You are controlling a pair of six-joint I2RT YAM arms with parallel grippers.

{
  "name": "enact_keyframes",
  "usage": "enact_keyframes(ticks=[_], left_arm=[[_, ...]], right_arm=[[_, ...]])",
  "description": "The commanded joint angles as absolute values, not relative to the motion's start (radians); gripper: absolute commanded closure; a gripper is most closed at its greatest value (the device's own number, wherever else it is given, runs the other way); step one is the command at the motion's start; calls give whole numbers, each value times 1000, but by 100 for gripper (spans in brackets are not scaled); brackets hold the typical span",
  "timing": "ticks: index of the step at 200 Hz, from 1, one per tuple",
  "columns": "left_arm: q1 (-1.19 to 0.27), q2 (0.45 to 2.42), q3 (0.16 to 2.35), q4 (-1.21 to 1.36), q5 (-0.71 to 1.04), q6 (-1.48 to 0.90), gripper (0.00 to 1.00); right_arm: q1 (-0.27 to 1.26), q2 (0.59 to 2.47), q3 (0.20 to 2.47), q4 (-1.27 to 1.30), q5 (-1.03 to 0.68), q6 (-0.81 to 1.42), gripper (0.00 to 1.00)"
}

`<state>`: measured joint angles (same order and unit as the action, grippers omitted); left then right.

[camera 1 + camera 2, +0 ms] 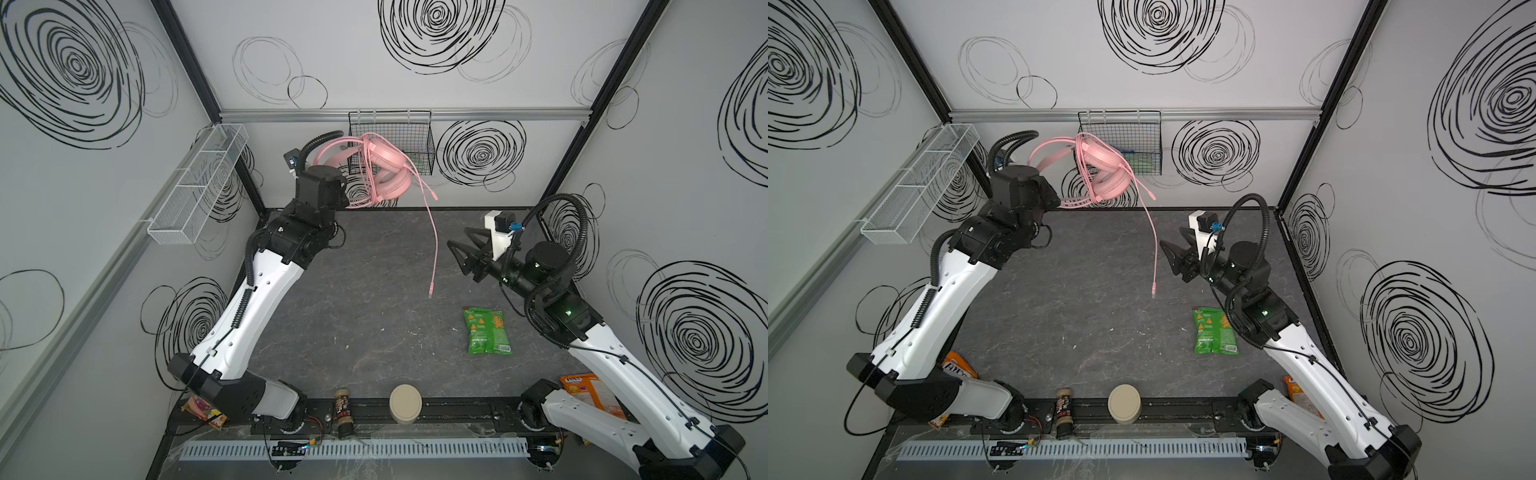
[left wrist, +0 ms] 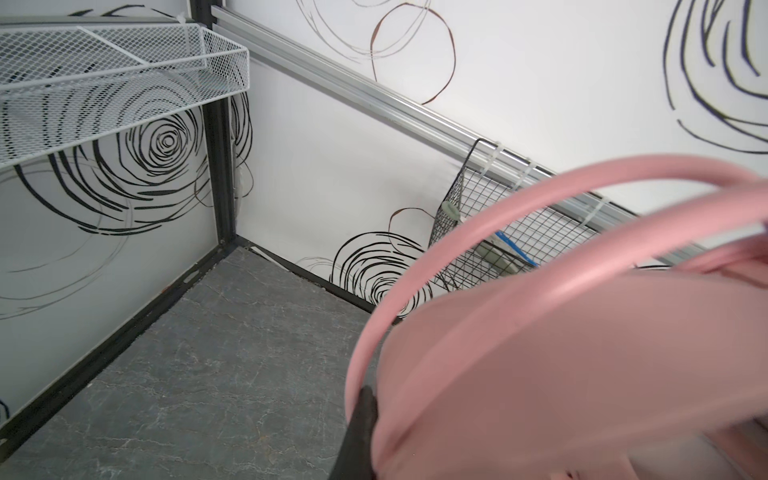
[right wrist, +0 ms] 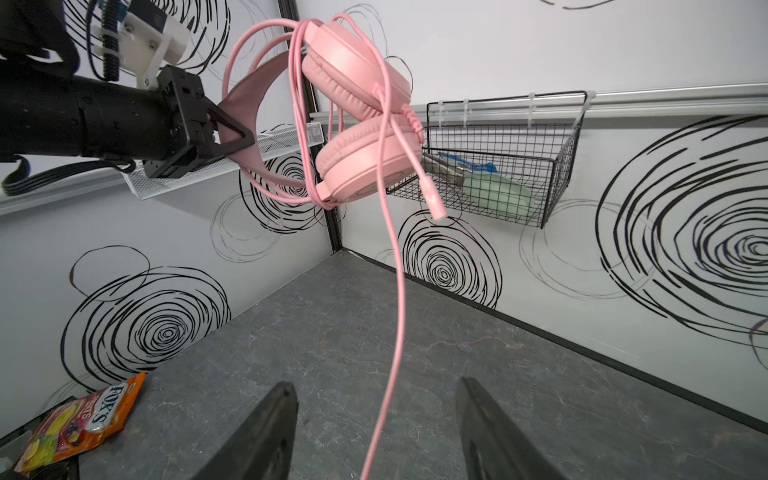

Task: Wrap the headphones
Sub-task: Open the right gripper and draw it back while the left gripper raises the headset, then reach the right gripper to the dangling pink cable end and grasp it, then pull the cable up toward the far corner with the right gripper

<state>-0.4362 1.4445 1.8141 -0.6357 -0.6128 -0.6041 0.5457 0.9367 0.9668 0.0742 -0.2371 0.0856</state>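
Note:
My right gripper moves fingers-first onto the cable next and closes, since the cable's loose length hangs just past its fingers, in line with their gap.
The pink headphones (image 1: 382, 166) (image 1: 1104, 166) hang in the air by the back wall, earcups (image 3: 357, 124) pressed together. My left gripper (image 3: 239, 139) is shut on their headband (image 2: 582, 353), and one black finger (image 2: 361, 428) shows against it. Several turns of the pink cable go round the earcups. Its loose end (image 1: 434, 245) (image 1: 1155, 249) dangles down, with the plug (image 1: 431, 291) well above the floor. My right gripper (image 1: 459, 245) (image 1: 1169, 245) (image 3: 376, 386) is open, to the right of the cable. In the right wrist view the cable (image 3: 399, 311) passes between the fingers, touching neither.
A black wire basket (image 1: 390, 141) hangs on the back wall behind the headphones. A white mesh shelf (image 1: 199, 187) is on the left wall. A green snack bag (image 1: 486, 332) lies on the floor. A beige lid (image 1: 405, 403), a jar (image 1: 344, 411) and snack packets (image 1: 590, 395) line the front.

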Motion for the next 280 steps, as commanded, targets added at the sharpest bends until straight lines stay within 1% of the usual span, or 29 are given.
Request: enact_keyframes(ticks=[1, 20, 35, 77, 130, 178, 194, 202, 205, 222, 227, 280], left_arm=[[-428, 1394, 1906, -604, -522, -700, 100], [-428, 1409, 1943, -671, -485, -738, 100], [-432, 1401, 1931, -671, -460, -761, 100], [-451, 1401, 1957, -688, -458, -769, 100], [-451, 1421, 2002, -693, -397, -760, 100], [-451, 1443, 2037, -725, -343, -782, 100], [-451, 1436, 2025, -717, -337, -786, 100], [-450, 1436, 2024, -715, -334, -785, 100], [-451, 1436, 2025, -715, -334, -785, 100], [-450, 1437, 2028, -718, -337, -782, 100], [-449, 1437, 2026, -718, -340, -781, 100], [-439, 1418, 1932, -672, -409, -772, 100]], right_arm=[[531, 953, 966, 227, -325, 88, 35], [528, 986, 961, 264, -356, 66, 35], [528, 1013, 964, 290, -383, 63, 34], [528, 1068, 955, 372, -465, 95, 35], [529, 1117, 919, 470, -476, 138, 34], [545, 1179, 947, 500, -495, 137, 36], [558, 1203, 960, 495, -504, 132, 44], [564, 1211, 963, 499, -506, 132, 52], [567, 1214, 966, 499, -507, 131, 57], [582, 1222, 982, 479, -514, 115, 92], [586, 1223, 988, 467, -519, 110, 100], [661, 1154, 951, 393, -540, 100, 100]])
